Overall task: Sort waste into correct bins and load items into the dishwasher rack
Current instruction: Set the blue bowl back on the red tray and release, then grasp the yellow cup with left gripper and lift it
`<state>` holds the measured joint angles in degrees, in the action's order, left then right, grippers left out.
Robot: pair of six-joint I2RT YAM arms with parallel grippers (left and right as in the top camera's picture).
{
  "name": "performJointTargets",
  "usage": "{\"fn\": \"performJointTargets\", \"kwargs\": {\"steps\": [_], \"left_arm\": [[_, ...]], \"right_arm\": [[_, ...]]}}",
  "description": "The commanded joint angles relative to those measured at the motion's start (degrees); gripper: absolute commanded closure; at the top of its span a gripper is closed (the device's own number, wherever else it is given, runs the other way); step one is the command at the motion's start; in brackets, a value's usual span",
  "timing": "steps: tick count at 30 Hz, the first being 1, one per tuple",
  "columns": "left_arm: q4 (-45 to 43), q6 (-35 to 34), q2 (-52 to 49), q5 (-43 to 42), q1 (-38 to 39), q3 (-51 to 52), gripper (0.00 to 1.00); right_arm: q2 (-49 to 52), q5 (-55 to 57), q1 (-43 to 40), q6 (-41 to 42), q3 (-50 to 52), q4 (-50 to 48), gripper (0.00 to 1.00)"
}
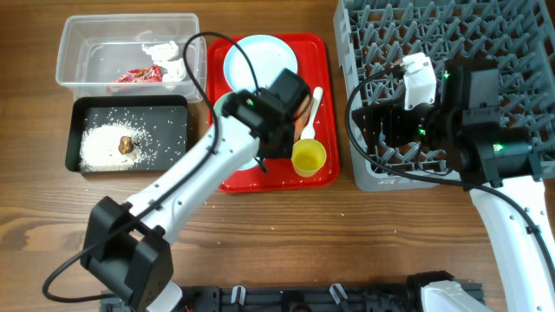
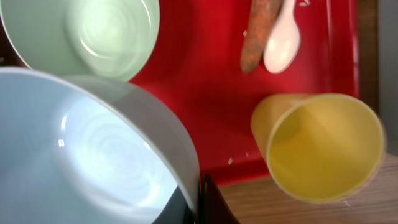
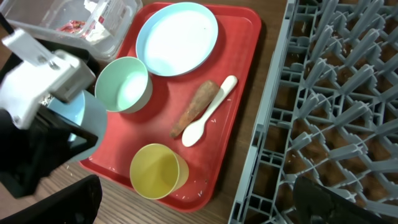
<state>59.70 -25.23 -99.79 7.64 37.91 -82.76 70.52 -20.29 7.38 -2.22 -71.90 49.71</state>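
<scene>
The tray's near corner [image 1: 242,180] is bare below, beside the pale green bowl. My left gripper will lower the pale blue bowl there next and release that bowl's rim.
My left gripper [image 1: 270,143] [image 2: 199,202] is shut on the rim of a pale blue bowl [image 2: 93,155] [image 3: 84,115] and holds it tilted over the front left of the red tray. A pale green bowl [image 2: 112,31] [image 3: 124,84], the large pale blue plate [image 1: 260,61] [image 3: 177,37], the carrot [image 3: 194,107], the white spoon [image 3: 208,115] and the yellow cup [image 1: 309,157] [image 3: 158,171] are on the tray. My right gripper [image 1: 371,128] [image 3: 196,190] is open and empty at the left edge of the grey rack [image 1: 486,35] [image 3: 336,93].
The red tray [image 1: 323,52] lies between the bins and the rack. The clear bin [image 1: 74,52] holds the wrapper [image 1: 139,76] and tissue [image 1: 165,52]. The black bin [image 1: 76,130] holds rice [image 1: 100,149] and the brown lump [image 1: 127,143].
</scene>
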Motion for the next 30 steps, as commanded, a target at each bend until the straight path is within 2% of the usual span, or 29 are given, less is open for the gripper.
{"fn": "performJointTargets", "kwargs": {"steps": [1, 5, 11, 17, 18, 22, 25, 26, 28, 30], "left_arm": [[-5.16, -2.73, -0.42, 7.39, 0.87, 6.56, 0.96], [-12.07, -2.67, -0.42, 7.17, 0.87, 11.50, 0.96], [-14.53, -2.67, -0.42, 6.32, 0.87, 15.32, 0.95], [-14.58, -2.67, -0.42, 6.32, 0.87, 18.05, 0.83], [-14.86, -2.69, -0.42, 6.32, 0.87, 18.05, 0.78], [-15.85, -2.64, -0.39, 4.20, 0.87, 17.66, 0.73], [-15.82, -0.57, -0.37, 2.25, 0.81, 13.31, 0.41], [-15.78, 1.09, -0.37, 2.21, 0.83, 10.86, 0.34], [-16.00, 2.56, -0.37, 0.98, 0.81, 6.47, 0.30], [-17.79, 2.62, -0.37, -0.87, 0.83, 5.40, 0.30]], "right_arm": [[0.42, 0.94, 0.11, 0.72, -0.72, -0.07, 0.00], [0.42, 0.94, 0.09, 0.72, -0.74, 0.04, 0.00], [0.44, 0.94, 0.09, 0.76, -0.72, 0.52, 0.00], [0.42, 0.94, 0.09, 0.76, -0.74, 0.55, 0.00], [0.42, 0.94, 0.09, 0.76, -0.74, 0.55, 0.00], [0.44, 0.94, 0.09, 0.87, -0.74, 0.72, 0.00], [0.42, 0.94, 0.09, 0.85, -0.74, 0.50, 0.00], [0.42, 0.94, 0.09, 0.85, -0.74, 0.48, 0.00], [0.42, 0.94, 0.11, 0.87, -0.72, 0.72, 0.00], [0.44, 0.94, 0.09, 0.90, -0.74, 1.01, 0.00]]}}
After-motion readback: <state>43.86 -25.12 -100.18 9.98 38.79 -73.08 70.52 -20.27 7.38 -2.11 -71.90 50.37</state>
